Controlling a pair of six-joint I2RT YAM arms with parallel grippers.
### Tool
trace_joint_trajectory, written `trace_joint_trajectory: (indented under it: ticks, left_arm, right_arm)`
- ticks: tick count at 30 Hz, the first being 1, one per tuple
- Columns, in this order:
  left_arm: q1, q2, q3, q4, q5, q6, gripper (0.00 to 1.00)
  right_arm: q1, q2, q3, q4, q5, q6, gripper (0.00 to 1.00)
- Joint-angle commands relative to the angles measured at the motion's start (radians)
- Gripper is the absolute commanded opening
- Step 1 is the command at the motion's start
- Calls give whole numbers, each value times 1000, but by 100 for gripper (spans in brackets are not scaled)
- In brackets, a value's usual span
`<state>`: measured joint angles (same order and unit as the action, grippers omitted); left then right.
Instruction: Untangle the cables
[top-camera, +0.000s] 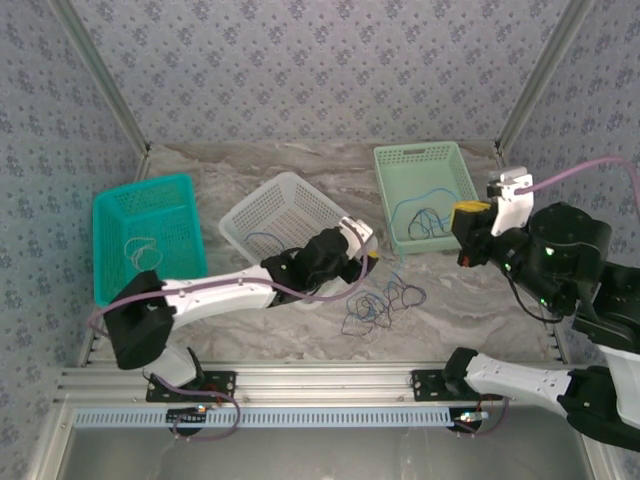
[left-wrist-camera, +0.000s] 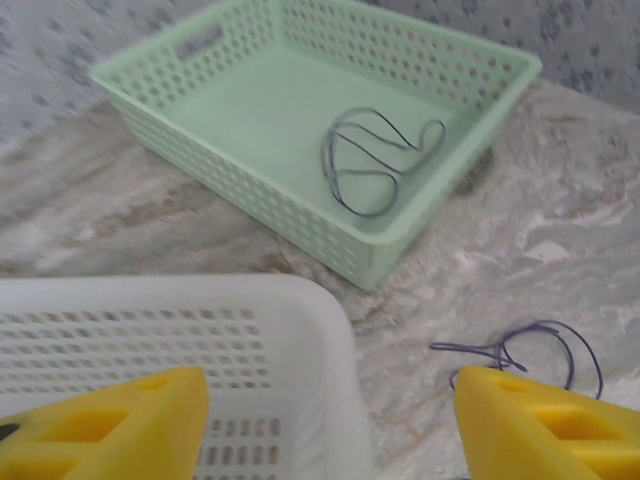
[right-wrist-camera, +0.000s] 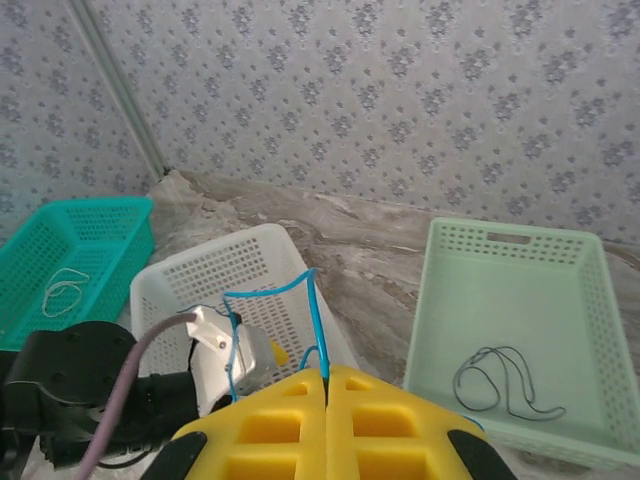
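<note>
I will move my right gripper across the green basket (top-camera: 395, 160) next. Then I will lower it into the white basket (top-camera: 302, 216) to release the bright blue cable, because a blue piece of cable lies there.
A loose tangle of thin dark and blue cables (top-camera: 381, 304) lies on the marble table in front of the baskets; a dark strand of the cables (left-wrist-camera: 534, 349) shows beside my left finger. My left gripper (top-camera: 368, 258) (left-wrist-camera: 330, 425) is open over the right corner of the white basket (left-wrist-camera: 150, 330), nothing between its yellow fingers. My right gripper (top-camera: 462, 222) (right-wrist-camera: 326, 385) is shut on a bright blue cable (right-wrist-camera: 314, 305) that loops up from its tips. It hovers by the right side of the pale green basket (top-camera: 395, 160).
The green basket (right-wrist-camera: 590, 300) holds a dark cable (left-wrist-camera: 380, 160) (right-wrist-camera: 505, 385). A teal basket (top-camera: 115, 205) at the left holds a pale cable (top-camera: 140, 248) (right-wrist-camera: 62, 292). The white basket (top-camera: 290, 190) sits tilted between them. Patterned walls close the back and sides.
</note>
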<state>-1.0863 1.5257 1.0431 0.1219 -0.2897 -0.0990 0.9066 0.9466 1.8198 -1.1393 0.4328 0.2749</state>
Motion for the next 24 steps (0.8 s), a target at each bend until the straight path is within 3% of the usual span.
trace_joint_trajectory:
  ticks: [1, 9, 13, 14, 16, 21, 24]
  left_arm:
    - [30, -78, 18, -89, -122, 41, 61]
    - [204, -215, -17, -272, -232, 32, 55]
    - [332, -284, -76, -328, -190, -55, 53]
    - [348, -303, -91, -326, -188, -66, 55]
    - [373, -333, -112, -326, -189, -73, 68]
    - [442, -319, -79, -398, -145, -71, 84]
    - [470, -279, -32, -453, -156, -66, 88]
  right_arm:
    - [-35, 55, 1, 93, -108, -13, 0]
    - [-277, 192, -98, 301, -488, 63, 0]
    - [-329, 280, -140, 400, -592, 72, 0]
    - [-330, 308, -139, 411, -613, 67, 0]
    - [-331, 369, -137, 444, -653, 60, 0]
    - [-342, 507, -133, 460, -680, 48, 0]
    - [-345, 580, -147, 493, -725, 65, 0]
